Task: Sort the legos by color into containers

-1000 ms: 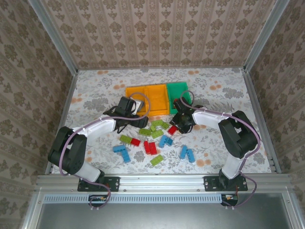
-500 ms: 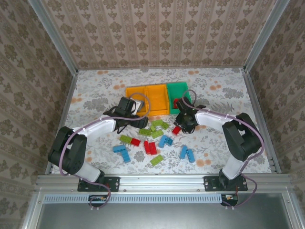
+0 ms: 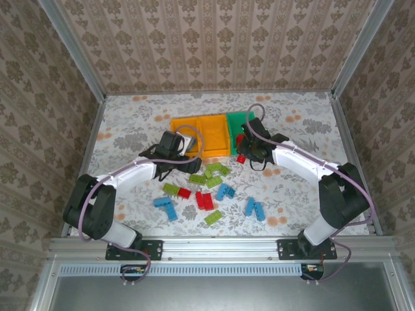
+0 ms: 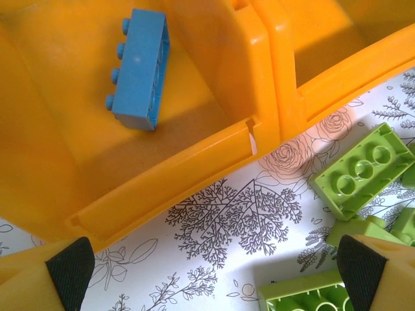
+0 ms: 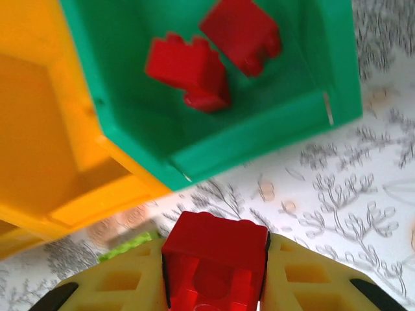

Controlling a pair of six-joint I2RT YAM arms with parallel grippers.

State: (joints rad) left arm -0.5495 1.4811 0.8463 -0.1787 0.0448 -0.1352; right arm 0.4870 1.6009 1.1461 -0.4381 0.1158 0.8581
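The green bin holds red bricks and lies outward of my right gripper, so my right gripper will move outward over the bin next and release the red brick there.
My right gripper is shut on a red brick, held just in front of the green bin, which holds two red bricks. From above, that brick hangs near the green bin's front edge. My left gripper is open over bare table in front of the left orange bin, which holds one blue brick. Lime bricks lie at its right. Loose red, blue and lime bricks are scattered mid-table.
The middle orange bin stands between the left orange bin and the green one, all touching in a row. Patterned walls and metal rails enclose the table.
My right gripper has lifted the red brick off the table and carried it back toward the green bin. The left arm has barely moved.
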